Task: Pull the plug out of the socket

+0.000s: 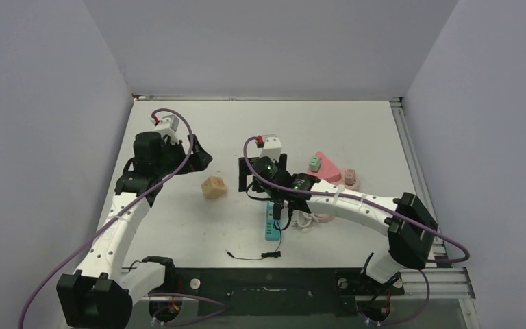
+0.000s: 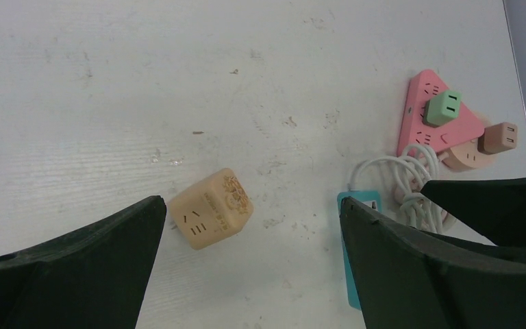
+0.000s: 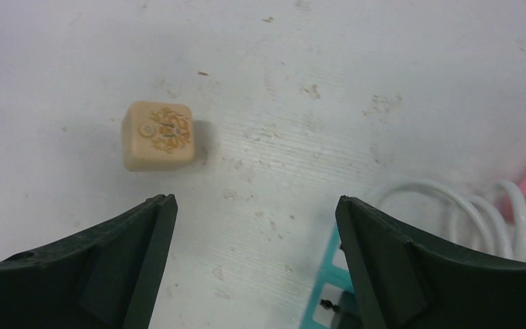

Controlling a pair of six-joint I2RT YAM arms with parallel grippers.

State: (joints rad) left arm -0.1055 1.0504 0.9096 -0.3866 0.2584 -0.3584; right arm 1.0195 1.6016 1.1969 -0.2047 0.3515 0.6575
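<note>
The plug is outside the open fingers of my right gripper, so the gripper should next move back and down, to the right in the wrist view, onto the black plug (image 1: pixel 277 213).
A teal power strip (image 1: pixel 272 225) lies near the table's middle with a black plug (image 1: pixel 277 213) sitting in it, its thin black cable (image 1: pixel 253 256) trailing toward the near edge. My right gripper (image 1: pixel 262 173) hovers open just beyond the strip's far end. In the right wrist view the right gripper (image 3: pixel 255 200) has nothing between its fingers, and the strip (image 3: pixel 325 284) and a bit of the black plug (image 3: pixel 329 303) show beside the right finger. My left gripper (image 1: pixel 195 156) is open too, off to the left; in its own view the left gripper (image 2: pixel 252 205) is empty above the table.
A beige cube socket (image 1: pixel 213 187) sits between the two grippers. At the right lie a pink triangular socket (image 1: pixel 325 166) with a green plug (image 1: pixel 314 164), a round socket with a brown plug (image 1: pixel 349 178), and a coiled white cable (image 1: pixel 309 219).
</note>
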